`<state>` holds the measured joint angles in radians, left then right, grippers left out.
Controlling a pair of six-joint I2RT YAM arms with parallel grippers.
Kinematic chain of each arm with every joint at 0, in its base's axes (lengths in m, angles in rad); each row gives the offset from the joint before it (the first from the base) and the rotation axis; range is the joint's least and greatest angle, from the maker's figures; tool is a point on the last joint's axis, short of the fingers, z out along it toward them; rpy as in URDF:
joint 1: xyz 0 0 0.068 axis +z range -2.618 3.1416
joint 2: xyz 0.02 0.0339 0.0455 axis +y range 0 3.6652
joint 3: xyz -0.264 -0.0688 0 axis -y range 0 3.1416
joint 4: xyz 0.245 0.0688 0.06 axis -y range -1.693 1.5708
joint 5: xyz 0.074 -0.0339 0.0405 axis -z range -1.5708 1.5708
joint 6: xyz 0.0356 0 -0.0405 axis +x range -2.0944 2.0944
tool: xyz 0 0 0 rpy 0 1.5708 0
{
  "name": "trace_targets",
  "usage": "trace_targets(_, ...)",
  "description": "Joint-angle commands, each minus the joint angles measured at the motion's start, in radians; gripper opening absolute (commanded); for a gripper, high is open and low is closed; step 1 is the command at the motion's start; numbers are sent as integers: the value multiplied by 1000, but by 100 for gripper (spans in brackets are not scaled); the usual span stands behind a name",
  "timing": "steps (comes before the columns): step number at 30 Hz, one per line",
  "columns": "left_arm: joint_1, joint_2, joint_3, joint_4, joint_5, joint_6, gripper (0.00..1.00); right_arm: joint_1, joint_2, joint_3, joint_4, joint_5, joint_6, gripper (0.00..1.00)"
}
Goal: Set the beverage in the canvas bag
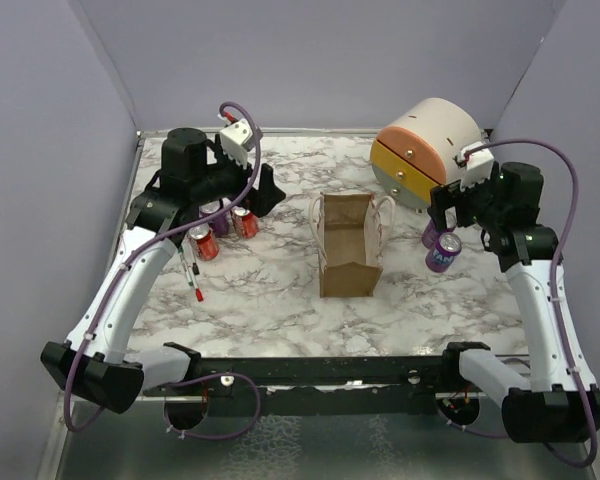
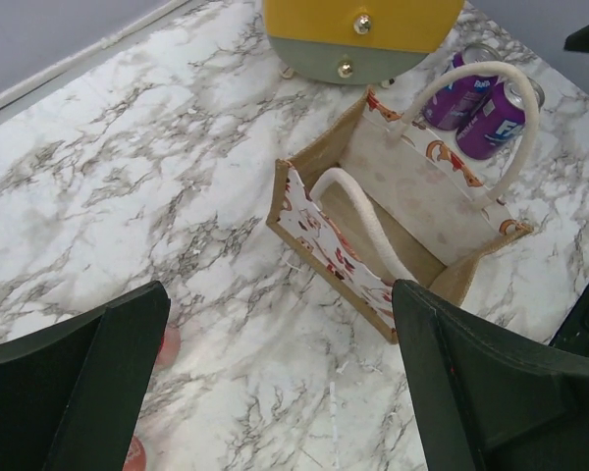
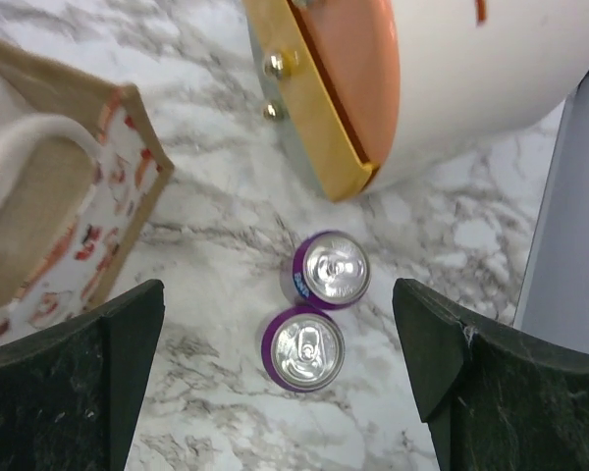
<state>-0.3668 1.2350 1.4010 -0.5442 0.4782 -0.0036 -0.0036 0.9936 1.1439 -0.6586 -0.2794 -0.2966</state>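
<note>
My right gripper will go down next, fingers spread, onto the nearer purple can (image 3: 307, 351), as it stands farther from the cream-and-orange cylinder than its neighbor.
The canvas bag (image 1: 348, 245) stands open at the table's middle, tan with two pale loop handles; it also shows in the left wrist view (image 2: 324, 235) and the right wrist view (image 3: 39, 216). Two purple cans (image 1: 442, 250) stand upright to its right, side by side (image 3: 304, 348) (image 3: 336, 270). My right gripper (image 1: 448, 220) hangs open above them, and in the right wrist view (image 3: 278, 304) its jaws are spread wide on either side, apart from both. My left gripper (image 1: 268, 190) is open and empty left of the bag, its jaws (image 2: 280, 304) over bare marble. Red cans (image 1: 204, 242) stand beneath the left arm.
A large cream-and-orange cylinder (image 1: 430, 150) lies at the back right, just behind the purple cans. Two markers (image 1: 190, 275) lie at the left near the red cans. Grey walls enclose the table on three sides.
</note>
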Motion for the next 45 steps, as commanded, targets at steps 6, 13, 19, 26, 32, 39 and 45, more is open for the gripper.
trace_targets(6,78,-111,-110,29,22,-1,100,-81,119,-175,-39,102,-74,100)
trace_targets(13,96,-136,-115,24,53,-9,100,-158,218,-189,-56,42,-154,100)
trace_targets(19,119,-138,-115,29,75,-19,100,-168,314,-180,-80,-20,-192,98)
trace_targets(26,135,-134,-119,33,90,-28,100,-174,368,-171,-89,-67,-197,71)
trace_targets(32,140,-131,-117,33,80,-29,100,-174,307,-70,-185,-100,-187,40)
trace_targets(39,140,-111,-105,39,67,-27,100,-174,183,154,-324,-212,-170,23)
trace_targets(45,140,-101,-117,51,63,-24,100,-174,190,431,-344,-381,-89,17)
